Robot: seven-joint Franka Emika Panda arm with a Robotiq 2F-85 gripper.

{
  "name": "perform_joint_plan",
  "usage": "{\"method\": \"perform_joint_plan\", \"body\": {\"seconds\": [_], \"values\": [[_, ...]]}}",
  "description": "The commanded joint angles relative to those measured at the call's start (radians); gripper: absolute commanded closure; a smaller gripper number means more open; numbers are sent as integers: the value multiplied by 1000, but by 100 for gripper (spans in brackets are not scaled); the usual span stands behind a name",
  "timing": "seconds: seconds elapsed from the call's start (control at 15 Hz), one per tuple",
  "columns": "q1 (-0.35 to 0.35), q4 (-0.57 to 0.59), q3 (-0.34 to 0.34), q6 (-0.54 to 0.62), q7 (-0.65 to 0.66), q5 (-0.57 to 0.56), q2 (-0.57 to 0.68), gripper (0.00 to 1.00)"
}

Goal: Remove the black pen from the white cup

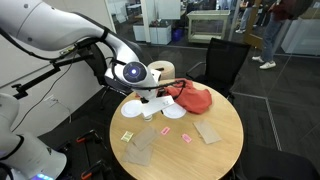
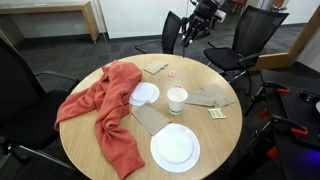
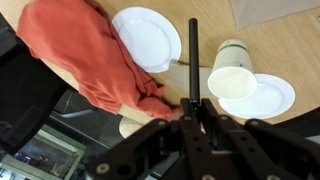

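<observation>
The gripper needs to move away from the white cup point(image 3: 232, 82) and go down over the bare tabletop by the pink cards, since that clear patch has room for the black pen it holds.
In the wrist view my gripper point(image 3: 193, 112) is shut on the black pen point(image 3: 193, 55). The pen sticks straight out from the jaws, over the table. The white cup point(image 3: 232, 82) stands upright just right of the pen, beside a white disc point(image 3: 265, 98), and the pen is outside it. The cup also shows near the table's middle in an exterior view point(image 2: 177, 98). The gripper hangs above the far part of the table in one exterior view point(image 2: 188, 35), and above the discs in another point(image 1: 150, 93), where it hides the cup.
A red cloth point(image 2: 110, 105) is draped over one side of the round wooden table point(image 2: 225, 135). A second white disc point(image 3: 147, 38) lies by the cloth. Brown paper pieces point(image 2: 205, 98) and small cards lie around. A tan cylinder point(image 1: 161, 70) and black chairs point(image 2: 258, 40) stand nearby.
</observation>
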Motion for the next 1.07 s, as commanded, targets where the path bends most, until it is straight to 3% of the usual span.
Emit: {"method": "perform_joint_plan", "body": {"seconds": [0.0, 0.67, 1.0], "values": [[-13, 45, -42, 11, 32, -22, 76, 96], [-39, 160, -50, 119, 83, -41, 338, 96], [12, 210, -115, 176, 206, -89, 455, 96]]}}
